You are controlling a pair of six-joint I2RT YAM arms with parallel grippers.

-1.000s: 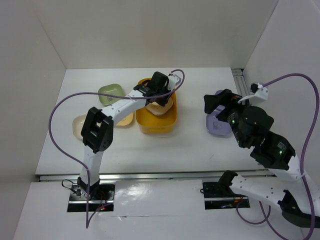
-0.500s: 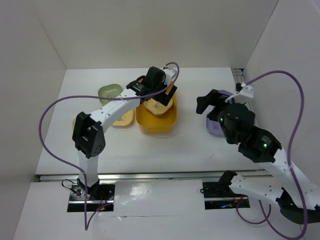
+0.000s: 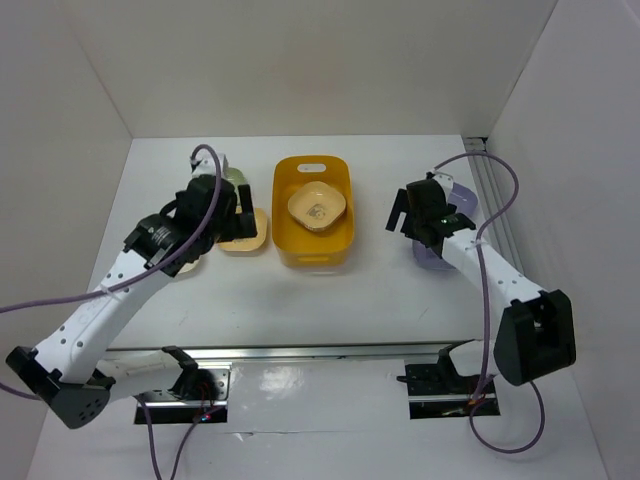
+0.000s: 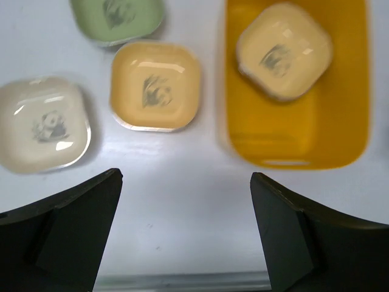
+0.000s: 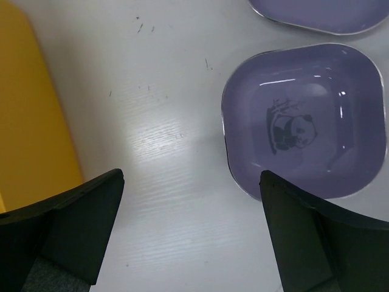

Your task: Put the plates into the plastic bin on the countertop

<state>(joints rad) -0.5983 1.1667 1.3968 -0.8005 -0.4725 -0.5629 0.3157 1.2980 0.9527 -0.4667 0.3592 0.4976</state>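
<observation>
The right gripper moves down and toward the plate next, its open fingers straddling the nearer lavender plate's bin-side edge (image 3: 416,251) (image 5: 227,137).
The yellow-orange plastic bin (image 3: 313,245) stands mid-countertop (image 3: 300,300) with one cream plate (image 3: 317,207) lying in its far half. My left gripper (image 3: 228,212) hovers open and empty left of the bin. In the left wrist view the open left gripper (image 4: 185,177) sits over bare counter, with a green plate (image 4: 117,18), a yellow plate (image 4: 155,85) and a cream plate (image 4: 42,121) ahead of it, and the bin (image 4: 298,140) to the right. My right gripper (image 5: 191,176) is open, its right finger over the edge of a lavender plate (image 5: 304,121); a second lavender plate (image 5: 316,12) lies beyond.
White walls close off the back and both sides. A metal rail (image 3: 300,352) runs along the near edge of the counter. The right arm (image 3: 480,265) stretches over the lavender plates (image 3: 438,255) near the right wall.
The left gripper opened, left the cream plate in the bin, and pulled back to the left over the loose plates. The right arm swung in lower over the lavender plates.
</observation>
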